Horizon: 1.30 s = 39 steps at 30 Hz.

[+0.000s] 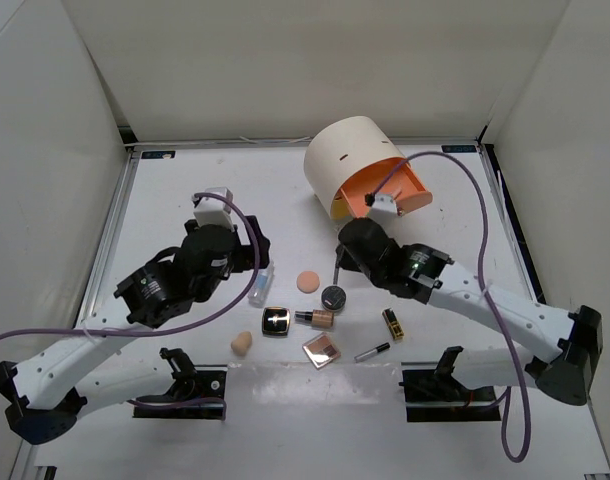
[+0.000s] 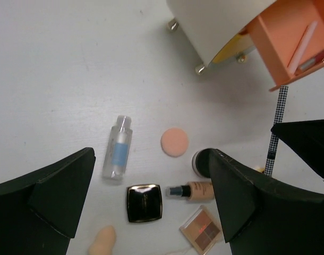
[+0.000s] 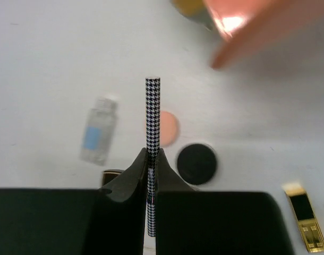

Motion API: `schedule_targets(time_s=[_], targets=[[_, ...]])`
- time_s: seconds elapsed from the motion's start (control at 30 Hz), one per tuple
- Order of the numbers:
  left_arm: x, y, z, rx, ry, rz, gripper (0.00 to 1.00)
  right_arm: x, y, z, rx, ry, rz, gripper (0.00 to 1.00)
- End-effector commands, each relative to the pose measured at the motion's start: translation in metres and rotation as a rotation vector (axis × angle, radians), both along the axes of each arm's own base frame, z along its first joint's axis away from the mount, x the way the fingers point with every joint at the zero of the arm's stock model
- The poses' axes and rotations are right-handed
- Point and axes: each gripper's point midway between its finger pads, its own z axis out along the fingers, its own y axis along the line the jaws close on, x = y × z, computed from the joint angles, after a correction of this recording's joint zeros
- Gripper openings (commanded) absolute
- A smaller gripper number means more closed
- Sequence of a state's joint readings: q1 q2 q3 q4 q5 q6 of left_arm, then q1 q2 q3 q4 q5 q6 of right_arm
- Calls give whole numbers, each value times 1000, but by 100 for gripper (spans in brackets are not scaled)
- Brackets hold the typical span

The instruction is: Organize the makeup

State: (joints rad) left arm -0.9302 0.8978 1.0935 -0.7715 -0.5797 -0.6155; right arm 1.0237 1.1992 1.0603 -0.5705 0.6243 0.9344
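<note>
I will move my right gripper outward and to the right in the top view, over the orange drawer (image 1: 375,178), as it is open and already holds a pink tube.
My right gripper (image 3: 152,154) is shut on a slim black-and-white houndstooth tube (image 3: 152,114), held above the table between the cream box and the loose makeup; in the top view this gripper (image 1: 341,250) is in front of the orange drawer. My left gripper (image 2: 151,154) stands open and empty, hovering over the makeup. Below it lie a clear bottle (image 2: 118,147), a peach puff (image 2: 175,142), a black square compact (image 2: 144,202), a foundation bottle (image 2: 196,191), an eyeshadow compact (image 2: 202,229) and a beige sponge (image 2: 102,241). A round black compact (image 3: 196,163) and a gold lipstick (image 3: 305,215) lie further right.
The cream cylinder box (image 1: 350,160) stands at the back with its orange drawer (image 1: 390,190) pulled open; a pink tube (image 2: 303,45) lies inside. A thin black pencil (image 1: 372,352) lies near the front. White walls enclose the table (image 1: 185,190).
</note>
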Motion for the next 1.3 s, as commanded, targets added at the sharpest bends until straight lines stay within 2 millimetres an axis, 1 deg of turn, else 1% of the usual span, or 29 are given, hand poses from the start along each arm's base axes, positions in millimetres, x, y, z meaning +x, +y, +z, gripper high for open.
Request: schedule_targets(time_s=[0.0, 0.07, 0.1, 0.13, 0.17, 0.23, 0.27, 0.3, 0.33, 0.37, 0.43, 0.6, 0.63, 0.67, 0.7, 0.73, 0.8, 0.83, 0.9, 0.93, 0.97, 1.0, 1.07, 1.1, 1.13, 1.17, 1.2, 1.23, 1.27], targets=[[14, 7, 38, -55, -111, 53, 98, 19, 25, 71, 33, -176, 171, 1], [17, 7, 39, -45, -124, 51, 98, 38, 17, 97, 34, -245, 134, 1], [20, 5, 43, -53, -138, 45, 98, 59, 4, 120, 52, -293, 65, 1], [23, 4, 40, -32, -133, 47, 98, 72, -6, 136, 61, -323, 10, 1], [26, 4, 37, -14, -128, 44, 98, 95, -26, 138, 52, -336, -70, 2], [29, 3, 32, 3, -113, 40, 98, 114, -43, 140, 52, -334, -140, 2], [32, 1, 31, 9, -108, 36, 98, 124, -49, 133, 49, -315, -167, 3], [35, -2, 23, 35, -87, 32, 98, 131, -54, 133, 58, -310, -192, 3], [37, -2, 21, 43, -78, 29, 98, 141, -67, 129, 63, -299, -237, 3], [38, -3, 21, 41, -77, 26, 98, 147, -69, 125, 68, -294, -254, 4], [41, -6, 15, 53, -62, 14, 98, 156, -80, 113, 85, -277, -309, 5], [45, -25, 2, 87, -36, -71, 98, 173, -80, 91, 126, -236, -339, 11], [46, -26, -1, 98, -27, -76, 98, 178, -83, 92, 137, -230, -360, 11], [46, -29, -1, 102, -18, -90, 98, 179, -87, 88, 127, -219, -373, 12], [48, -32, -7, 121, -4, -102, 98, 180, -87, 85, 140, -207, -384, 19], [47, -34, -10, 127, 8, -116, 99, 179, -89, 84, 144, -200, -388, 21], [43, -42, -10, 125, 11, -167, 98, 176, -90, 86, 161, -200, -381, 26], [44, -46, -13, 125, 14, -184, 98, 171, -90, 93, 175, -212, -373, 38], [41, -53, -15, 117, 19, -232, 98, 167, -91, 97, 177, -224, -362, 47], [40, -59, -16, 108, 26, -258, 98, 163, -94, 106, 189, -241, -360, 55], [33, -70, -18, 107, 30, -334, 98, 160, -95, 110, 182, -251, -346, 57], [30, -76, -21, 115, 36, -362, 98, 158, -96, 117, 179, -266, -339, 59], [25, -87, -25, 140, 39, -412, 98, 149, -102, 140, 170, -312, -319, 63], [13, -105, -28, 140, 46, -497, 98, 146, -106, 148, 162, -329, -317, 65], [4, -116, -32, 144, 49, -554, 98, 140, -113, 155, 149, -336, -323, 68], [-3, -127, -43, 175, 60, -619, 98, 135, -118, 164, 131, -353, -313, 70], [-26, -149, -50, 184, 53, -726, 98, 128, -127, 170, 124, -361, -325, 72], [-41, -161, -56, 199, 53, -795, 98, 122, -138, 167, 94, -345, -346, 75], [-52, -174, -69, 244, 54, -858, 98, 119, -147, 158, 72, -325, -369, 99]])
